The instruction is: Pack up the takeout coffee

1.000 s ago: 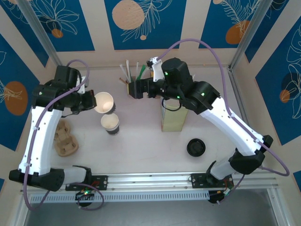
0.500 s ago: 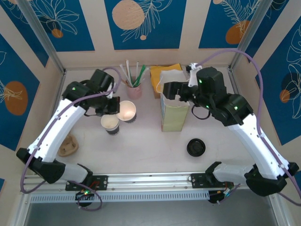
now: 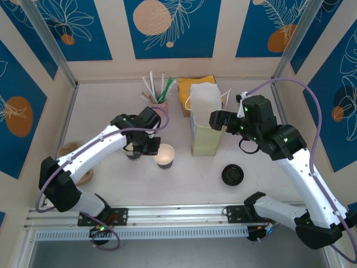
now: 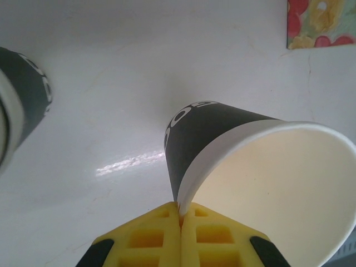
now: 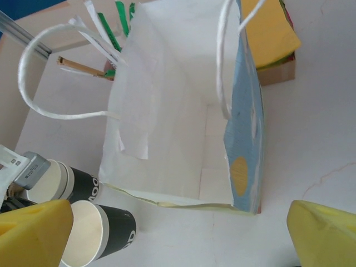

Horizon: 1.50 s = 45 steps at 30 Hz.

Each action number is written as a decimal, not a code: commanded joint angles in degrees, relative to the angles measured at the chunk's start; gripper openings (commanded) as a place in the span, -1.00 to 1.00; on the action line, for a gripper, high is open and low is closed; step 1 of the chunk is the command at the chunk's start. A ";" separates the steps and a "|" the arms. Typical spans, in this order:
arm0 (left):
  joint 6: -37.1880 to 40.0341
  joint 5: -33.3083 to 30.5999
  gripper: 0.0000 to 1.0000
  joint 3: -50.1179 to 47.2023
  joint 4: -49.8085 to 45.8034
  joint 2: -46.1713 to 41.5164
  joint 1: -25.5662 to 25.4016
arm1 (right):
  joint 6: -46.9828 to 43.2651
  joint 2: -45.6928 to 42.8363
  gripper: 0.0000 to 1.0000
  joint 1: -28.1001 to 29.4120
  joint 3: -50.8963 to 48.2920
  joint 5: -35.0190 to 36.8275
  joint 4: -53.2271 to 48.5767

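My left gripper should move back toward the black lid [image 3: 232, 175], as the bare tabletop clear of the second cup is back of it, and release the cup there.
The takeout coffee cup [image 3: 165, 156], white with a dark band, open and pale inside, is pinched at its rim by my left gripper [image 3: 153, 149], which is shut on it. In the left wrist view the cup [image 4: 222, 139] tilts away from the yellow fingertips [image 4: 161, 236]; whether its base touches the table I cannot tell. Its round black lid [image 3: 232, 175] lies on the table to the right. The tall paper bag [image 3: 205, 120] stands open. My right gripper [image 3: 217, 119] hangs open at the bag's right edge, looking down into the bag [image 5: 178, 111] with nothing between its fingers [image 5: 33, 228].
A second cup [image 3: 131, 151] stands just left of the held one, partly under my left arm. The pink cup of straws [image 3: 159, 106] and a box of yellow napkins [image 3: 192, 85] sit at the back. A brown cup carrier [image 3: 75, 162] lies at the left.
My left arm has swung right and nearer with the cup, bringing it down beside the second cup. My right gripper has moved from over the straws to the bag's right side.
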 commanded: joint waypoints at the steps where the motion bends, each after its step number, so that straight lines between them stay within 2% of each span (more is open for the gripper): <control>1: -2.21 2.02 -0.95 -2.74 4.91 0.63 -1.71 | 1.07 -0.71 0.98 -1.01 -0.79 -0.98 0.10; 8: -3.54 1.95 -0.95 -5.65 7.69 2.83 -4.55 | 1.28 0.09 0.98 -1.52 -0.69 -2.29 0.78; 18: -3.25 0.18 -0.89 -6.73 7.56 4.19 -5.52 | 0.85 1.15 0.98 -1.79 -0.15 -3.18 1.14; 28: -3.87 -0.81 -0.47 -5.20 5.65 3.29 -5.90 | 0.34 1.22 0.98 -2.72 1.35 -4.72 -0.08; 36: -2.67 -2.82 -0.13 1.65 1.55 1.55 -5.78 | 0.89 1.59 0.98 -5.76 3.14 -7.71 -3.81; 45: 2.79 -0.35 0.62 9.14 -0.25 -0.59 -3.36 | 7.44 1.24 0.98 -9.42 6.02 -6.16 -14.75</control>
